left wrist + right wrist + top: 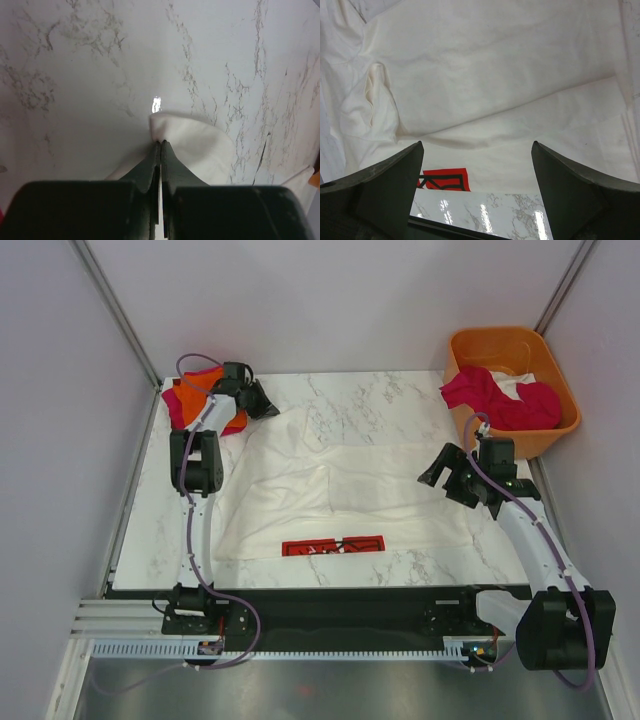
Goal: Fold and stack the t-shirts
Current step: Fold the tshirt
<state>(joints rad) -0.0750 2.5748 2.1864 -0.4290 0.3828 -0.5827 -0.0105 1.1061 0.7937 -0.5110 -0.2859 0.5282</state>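
Next, my right gripper moves outward and down onto the stitched hem by the orange tub and closes, as my left gripper already pinches one far corner.
A white t-shirt (pixel 340 490) lies spread over the marble table (pixel 350 395), its red logo panel (pixel 333 546) near the front edge. My left gripper (pixel 262 402) is at the shirt's far left corner, shut on a pinch of the white cloth (pixel 195 145); in the left wrist view the left gripper (pixel 160 143) has its jaws pressed together on the fabric. My right gripper (pixel 440 472) hovers open above the shirt's right side. In the right wrist view the right gripper (pixel 477 145) holds nothing, with the shirt (pixel 485 75) and logo (pixel 445 179) below it.
A small pile of orange and magenta-red shirts (pixel 190 400) sits at the back left corner beside the left arm. The orange tub (pixel 500 336) at the back right holds a magenta-red shirt (pixel 480 390) and a white one (pixel 515 388). Grey walls enclose the table.
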